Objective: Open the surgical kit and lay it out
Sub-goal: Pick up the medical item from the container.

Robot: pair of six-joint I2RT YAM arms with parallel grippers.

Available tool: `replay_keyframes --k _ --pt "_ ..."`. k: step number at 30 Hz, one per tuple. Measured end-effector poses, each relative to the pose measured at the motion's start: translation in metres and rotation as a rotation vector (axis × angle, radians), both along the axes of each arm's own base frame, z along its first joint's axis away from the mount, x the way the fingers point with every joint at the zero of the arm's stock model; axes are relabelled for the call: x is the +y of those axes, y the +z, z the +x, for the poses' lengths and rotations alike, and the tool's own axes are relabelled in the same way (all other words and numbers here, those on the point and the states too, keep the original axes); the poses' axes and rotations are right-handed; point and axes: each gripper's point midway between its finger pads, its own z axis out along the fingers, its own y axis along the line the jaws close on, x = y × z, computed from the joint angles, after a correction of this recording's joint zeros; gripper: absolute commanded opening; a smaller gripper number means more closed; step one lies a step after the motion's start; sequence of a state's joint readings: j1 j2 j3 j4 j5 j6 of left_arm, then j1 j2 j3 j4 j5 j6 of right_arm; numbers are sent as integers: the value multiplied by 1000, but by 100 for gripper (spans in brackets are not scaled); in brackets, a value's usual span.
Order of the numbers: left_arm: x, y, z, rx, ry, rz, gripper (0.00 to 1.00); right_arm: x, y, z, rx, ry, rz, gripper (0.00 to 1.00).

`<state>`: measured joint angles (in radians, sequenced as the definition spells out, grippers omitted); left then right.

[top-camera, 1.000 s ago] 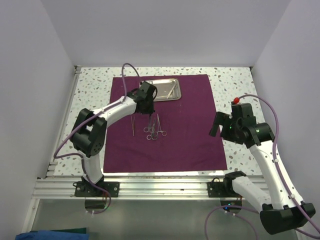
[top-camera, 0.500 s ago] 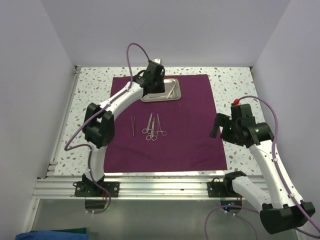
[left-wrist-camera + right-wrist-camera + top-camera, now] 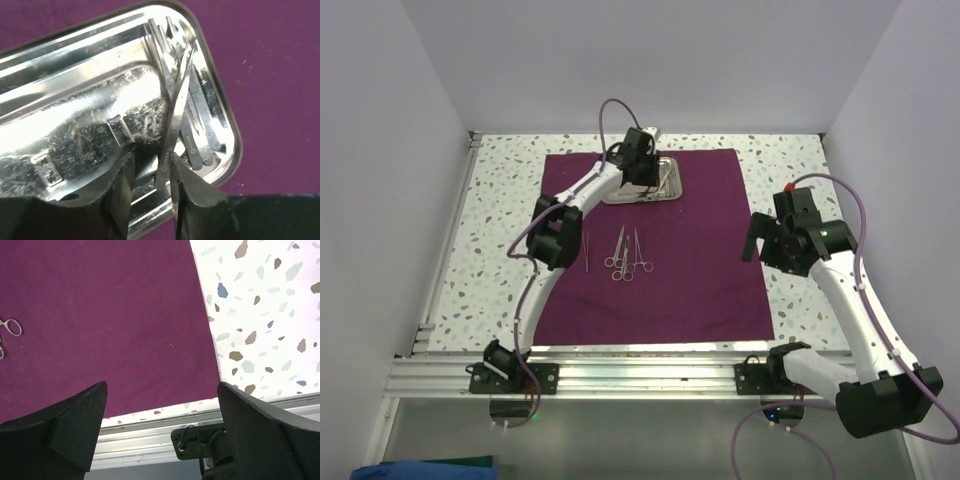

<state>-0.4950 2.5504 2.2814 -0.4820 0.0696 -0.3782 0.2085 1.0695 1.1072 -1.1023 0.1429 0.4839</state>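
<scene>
The tweezers' butt end already lies between my left gripper's fingers, so I need to ease that gripper down into the tray and close its fingers around the thin tweezers' handle.
The plum cloth wrap lies spread flat on the table. The steel tray stands at its far edge, and in the left wrist view several silver tweezers lie along its right side. My left gripper is low over the tray. Its jaws stand a little apart, with the butt end of one pair of tweezers between them, against the right finger. Several thin instruments lie side by side on the cloth. My right gripper is wide open and empty over the cloth's right edge.
Speckled tabletop surrounds the cloth. An aluminium rail runs along the near edge and also shows in the right wrist view. A scissor ring handle shows at the left of the right wrist view. White walls enclose the table.
My left arm has moved from above the laid-out instruments back to the tray and reached further over it. My right gripper has shifted slightly away from me.
</scene>
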Motion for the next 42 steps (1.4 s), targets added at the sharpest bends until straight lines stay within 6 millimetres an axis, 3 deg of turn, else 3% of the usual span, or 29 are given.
replay_keyframes --k 2,10,19,24,32,36,42 --pt "0 -18 -1 25 -35 -6 35 -1 0 4 9 2 -10 96" --pt "-14 -10 0 -8 -126 -61 33 -2 -14 12 76 4 -40 96" --pt "-22 -22 -2 -73 -136 35 26 -1 -21 17 100 15 -52 96" --pt "-14 -24 3 -123 -66 143 27 -2 -21 17 99 23 -58 96" --pt "20 -25 14 -163 18 307 29 -5 -20 18 97 19 -59 96" --pt "22 -26 15 -172 2 329 23 -5 -19 18 91 16 -57 96" --pt "14 -27 14 -175 -65 298 1 -5 -14 16 67 15 -50 96"
